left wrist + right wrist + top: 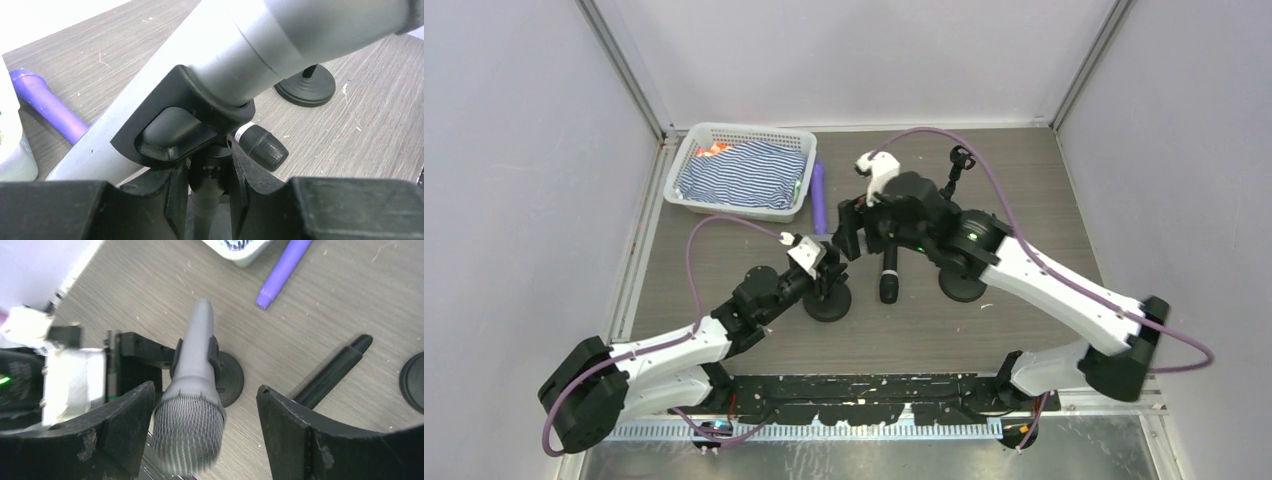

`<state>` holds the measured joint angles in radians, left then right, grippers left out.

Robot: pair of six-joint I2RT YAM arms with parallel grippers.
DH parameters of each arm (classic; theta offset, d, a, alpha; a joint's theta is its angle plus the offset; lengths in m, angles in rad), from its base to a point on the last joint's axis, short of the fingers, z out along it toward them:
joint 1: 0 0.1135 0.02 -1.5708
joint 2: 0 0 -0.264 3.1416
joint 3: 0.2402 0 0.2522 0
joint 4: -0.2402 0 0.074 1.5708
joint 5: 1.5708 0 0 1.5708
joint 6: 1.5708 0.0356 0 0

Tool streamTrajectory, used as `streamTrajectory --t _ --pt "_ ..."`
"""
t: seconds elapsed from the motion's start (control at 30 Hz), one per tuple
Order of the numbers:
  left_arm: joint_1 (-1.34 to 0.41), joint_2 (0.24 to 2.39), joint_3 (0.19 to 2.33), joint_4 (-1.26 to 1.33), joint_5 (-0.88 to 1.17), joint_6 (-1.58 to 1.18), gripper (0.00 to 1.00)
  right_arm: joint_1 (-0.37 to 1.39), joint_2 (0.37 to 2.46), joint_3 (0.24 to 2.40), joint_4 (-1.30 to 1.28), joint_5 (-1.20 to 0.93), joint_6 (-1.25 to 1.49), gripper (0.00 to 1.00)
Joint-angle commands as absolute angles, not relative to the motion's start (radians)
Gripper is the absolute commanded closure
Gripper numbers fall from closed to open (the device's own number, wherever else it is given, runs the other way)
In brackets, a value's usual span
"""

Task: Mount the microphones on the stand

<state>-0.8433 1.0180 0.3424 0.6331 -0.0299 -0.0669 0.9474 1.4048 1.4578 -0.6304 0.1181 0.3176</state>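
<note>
The stand goes outward of my left gripper to the bare tabletop beside the purple cylinder's far end next, for release there, since its microphone sits clipped.
A grey microphone [192,385] sits in the black clip [185,125] of the left stand, whose round base [231,377] rests on the table. My left gripper [210,172] is shut on this stand's neck just under the clip; in the top view it [826,265] is above the base [827,302]. My right gripper [205,395] is open, its jaws on either side of the grey microphone's mesh head, the left jaw close to it. A black microphone [890,275] lies flat on the table between the stands. A second stand [962,287] stands to the right with an empty clip.
A white basket [686,170] holding striped cloth sits at the back left. A purple cylinder [818,192] lies beside it. The second stand's base shows in the left wrist view [306,87]. Grey walls enclose the table on three sides.
</note>
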Motion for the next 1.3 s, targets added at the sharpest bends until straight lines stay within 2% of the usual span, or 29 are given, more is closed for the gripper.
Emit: streamTrajectory --t 0.0,0.2,0.37,0.47,0.8,1.27 --pt "-0.854 0.977 0.329 0.649 0.007 -0.086 1.0 0.942 1.167 1.335 -0.362 0.136 0.299 0.21" --pt "-0.854 0.924 0.42 0.606 -0.011 -0.103 1.0 0.941 0.949 1.063 -0.117 0.248 0.279 0.22" --pt "-0.853 0.985 0.57 0.595 -0.013 -0.057 1.0 0.941 0.852 0.956 -0.102 0.365 0.27 0.22" --pt "-0.841 1.069 0.669 0.614 -0.007 -0.03 1.0 0.941 0.814 0.92 -0.121 0.407 0.275 0.22" --pt "-0.663 1.414 0.981 0.758 0.222 -0.046 1.0 0.941 0.691 0.797 -0.149 0.467 0.383 0.22" --pt "-0.526 1.89 1.42 0.87 0.359 -0.123 1.0 0.943 0.629 0.761 -0.306 0.415 0.499 0.22"
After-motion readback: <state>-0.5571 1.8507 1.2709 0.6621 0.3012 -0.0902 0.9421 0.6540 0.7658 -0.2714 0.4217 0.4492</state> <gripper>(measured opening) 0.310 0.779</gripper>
